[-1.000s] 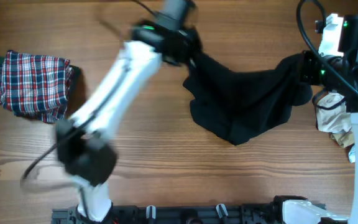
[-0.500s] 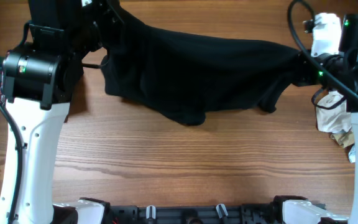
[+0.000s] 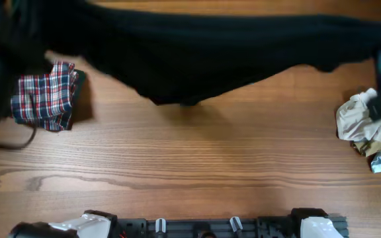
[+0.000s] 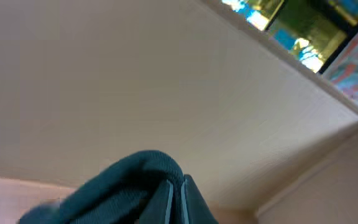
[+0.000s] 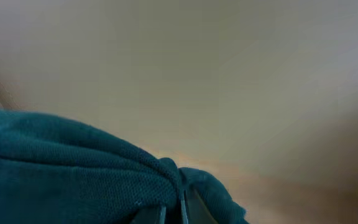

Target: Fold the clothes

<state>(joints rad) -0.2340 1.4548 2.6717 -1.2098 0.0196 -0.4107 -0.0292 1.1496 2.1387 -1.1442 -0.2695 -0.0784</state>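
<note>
The robot's left gripper holds the other end of the dark garment (image 3: 197, 59), so the garment will still hang from that gripper when its near end slips out of the right gripper's shut fingers.
A dark garment (image 3: 197, 59) hangs stretched across the whole width of the overhead view, high above the wooden table (image 3: 197, 165) and close to the camera, blurred. My left gripper (image 4: 176, 193) is shut on one end of its dark teal-black knit cloth (image 4: 123, 186). My right gripper (image 5: 173, 214) is shut on the other end (image 5: 73, 168). Both wrist views look up at a wall and ceiling. In the overhead view the right gripper shows, blurred, at the frame's right edge near the top.
A folded red, white and blue plaid cloth (image 3: 42, 96) lies at the table's left. A crumpled white and beige cloth (image 3: 366, 129) lies at the right edge. The arm bases (image 3: 197, 225) run along the front edge.
Both arms have lifted and drawn apart. The garment went from a crumpled hang to a taut span near the camera. The left arm has swung from the centre to the far left.
</note>
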